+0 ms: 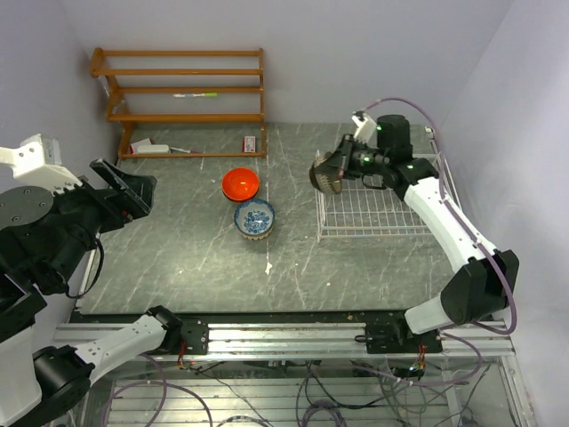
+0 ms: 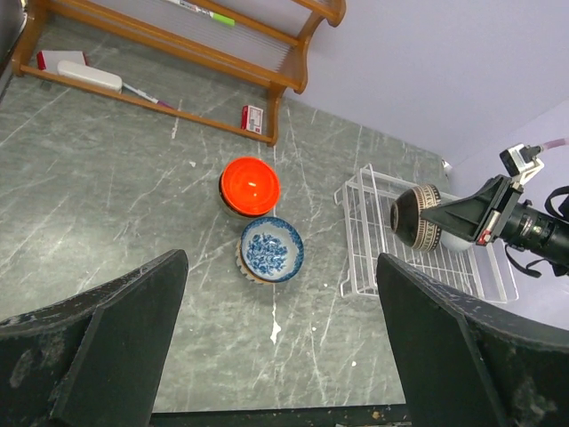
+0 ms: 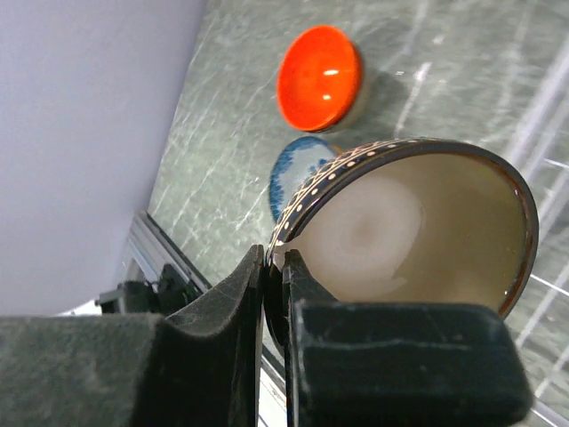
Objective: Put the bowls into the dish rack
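My right gripper will next move the bowl to the right in the top view and then lower it into the rack, as it is still high across the rack's end bar.
My right gripper is shut on the rim of a dark brown-black bowl with a tan inside. It holds the bowl tipped on its side, above the left end of the white wire dish rack. One finger is outside the rim and one inside. A pale rounded shape shows in the rack behind the bowl. An orange-red bowl and a blue-and-white patterned bowl sit close together on the table left of the rack. My left gripper hangs open high over the table's left side, holding nothing.
A brown wooden shelf unit stands against the back wall at the left, with a white item and a small red box at its foot. Walls close in on the left and right. A metal rail runs along the near edge.
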Robot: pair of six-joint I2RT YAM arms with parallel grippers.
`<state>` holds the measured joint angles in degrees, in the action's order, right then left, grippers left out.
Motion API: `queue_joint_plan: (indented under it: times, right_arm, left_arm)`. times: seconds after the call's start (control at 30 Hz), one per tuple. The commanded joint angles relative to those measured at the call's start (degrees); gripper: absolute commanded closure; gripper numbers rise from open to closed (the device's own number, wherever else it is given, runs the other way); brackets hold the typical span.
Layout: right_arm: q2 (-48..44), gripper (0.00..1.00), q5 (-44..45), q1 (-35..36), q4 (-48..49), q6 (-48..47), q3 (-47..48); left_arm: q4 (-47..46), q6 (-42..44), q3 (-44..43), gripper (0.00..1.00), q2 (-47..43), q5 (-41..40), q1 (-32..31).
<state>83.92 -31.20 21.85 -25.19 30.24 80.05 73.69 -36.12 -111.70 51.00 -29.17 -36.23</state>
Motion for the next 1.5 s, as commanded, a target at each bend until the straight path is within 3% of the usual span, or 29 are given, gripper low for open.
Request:
queue_joint_plan:
  times: [0.0,0.23,0.93,1.47]
  right_arm:
    - [-2.27,0.99,-12.32,-9.16,11.07,6.44,-5.36]
    - [-2.51,0.99,-20.59,-18.83,30.02,18.54,-18.53]
    - [12.43,0.97,-30.86,-23.47,52.50,30.28,-29.48]
    - [24.16,0.95,-33.27,-26.85,60.54,34.19,-30.51]
  left_arm:
    - [-2.49,1.69,-1.30,0.01,1.72,1.91,-0.25]
    - [-2.08,2.45,-2.83,0.01,3.15,2.84,-0.25]
    - [-1.49,2.59,-4.31,0.01,4.25,2.28,-0.25]
    - [-1.62,2.98,-4.23,0.01,5.03,1.84,-0.24]
